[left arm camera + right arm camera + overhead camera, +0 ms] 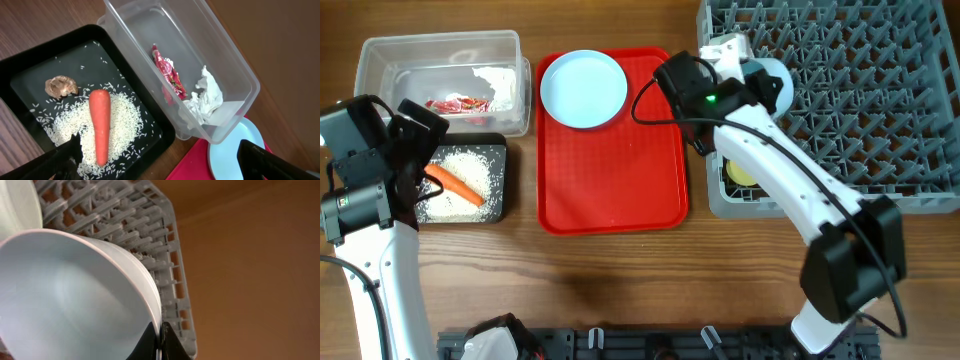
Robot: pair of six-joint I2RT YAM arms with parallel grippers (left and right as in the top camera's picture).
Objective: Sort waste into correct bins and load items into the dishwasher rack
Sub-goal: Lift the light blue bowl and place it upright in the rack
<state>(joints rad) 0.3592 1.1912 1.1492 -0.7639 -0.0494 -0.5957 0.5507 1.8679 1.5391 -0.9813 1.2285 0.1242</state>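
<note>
The rack's wires between the second bowl and the yellow cup [742, 172] are below, so my right gripper should next lower the bowl it is holding onto them and let go of the bowl's rim.
My left gripper [418, 160] [162, 165] is open, hovering at the black tray [30, 60]. In the tray lie an orange carrot [100, 125], white rice [125, 115] and a brown scrap [61, 86]. Beside it, the clear tub [235, 65] holds the red-and-white wrapper [170, 75]. The round pale-blue plate [583, 88] rests on the red serving tray [620, 180]. My right gripper [160, 342] is shut on the rim of a pale-blue bowl [65, 295], held tilted over the left edge of the grey rack [860, 90]. A second bowl's edge [15, 205] shows beside it. The yellow cup [742, 172] sits in the rack's front-left corner.
White crumpled paper [205, 97] lies in the tub next to the wrapper. The right arm [790, 190] stretches from the table's front edge up to the rack. A dark rail [650, 345] runs along the front edge.
</note>
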